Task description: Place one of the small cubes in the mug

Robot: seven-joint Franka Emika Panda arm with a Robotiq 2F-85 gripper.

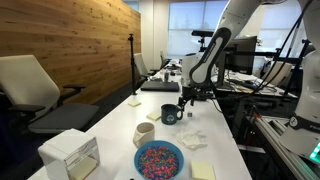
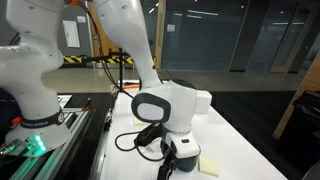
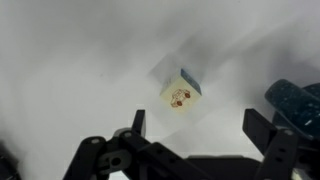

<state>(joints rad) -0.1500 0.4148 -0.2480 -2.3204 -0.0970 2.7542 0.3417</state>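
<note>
My open fingers are still above the small cream cube (image 3: 180,95), so my gripper will lower next until the cube is between both fingers, then close.
A small cream cube (image 3: 180,95) with a red car picture on one face lies on the white table in the wrist view. My gripper (image 3: 200,125) is open and empty above it, a dark finger on each side, and the cube lies just ahead of the fingertips, nearer one finger. The dark mug (image 3: 296,106) shows at the edge of the wrist view. In an exterior view the mug (image 1: 169,116) stands on the table right beside my lowered gripper (image 1: 185,102). My gripper also shows low over the table in an exterior view (image 2: 180,156).
A cream cup (image 1: 144,133), a blue bowl of colourful bits (image 1: 158,160), a white box (image 1: 70,155), crumpled white paper (image 1: 193,140) and yellow notes (image 1: 203,171) lie on the long white table (image 1: 110,125). Another yellow note (image 2: 210,167) lies by the gripper.
</note>
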